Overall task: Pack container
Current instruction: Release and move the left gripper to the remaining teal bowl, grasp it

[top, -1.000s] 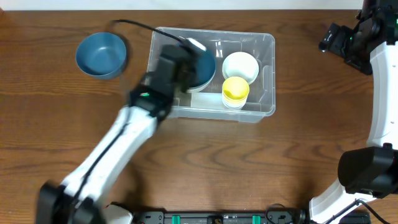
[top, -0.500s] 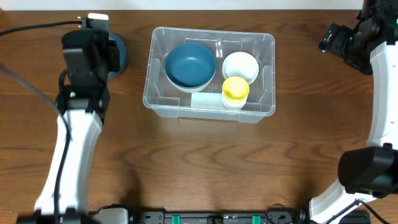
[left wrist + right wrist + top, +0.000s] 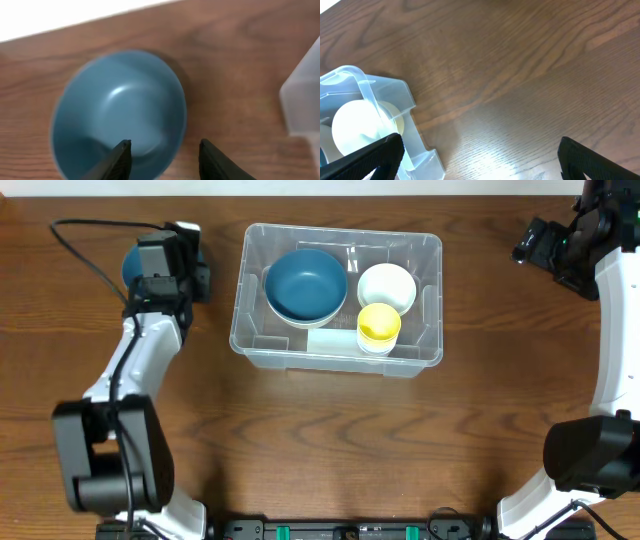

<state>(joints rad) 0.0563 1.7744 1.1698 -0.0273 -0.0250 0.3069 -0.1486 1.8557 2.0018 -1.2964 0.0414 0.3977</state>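
The upright blue bowl's rim nearest the container (image 3: 173, 151) already lines up between the open fingers of my left gripper, so my left gripper will move down onto it next.
The clear plastic container (image 3: 432, 300) stands at the back middle of the table. It holds a blue bowl (image 3: 306, 284), a white bowl (image 3: 387, 285) and a yellow cup (image 3: 379, 323). A second blue bowl (image 3: 131, 262) sits on the table left of it, mostly hidden under my left gripper (image 3: 183, 260). In the left wrist view this bowl (image 3: 115, 110) is upright, and my left gripper (image 3: 165, 145) is open, one finger over its inside, the other outside its right rim. My right gripper (image 3: 480, 150) is open and empty, right of the container (image 3: 385, 95).
The container's corner (image 3: 302, 100) shows at the right edge of the left wrist view. The white bowl (image 3: 355, 125) shows through the container wall in the right wrist view. Bare wooden table (image 3: 330, 450) lies in front of the container. My right arm (image 3: 560, 245) is at the back right.
My left arm has moved from over the container to the left, leaving a blue bowl inside it, and now sits over the second blue bowl. The right arm has not moved.
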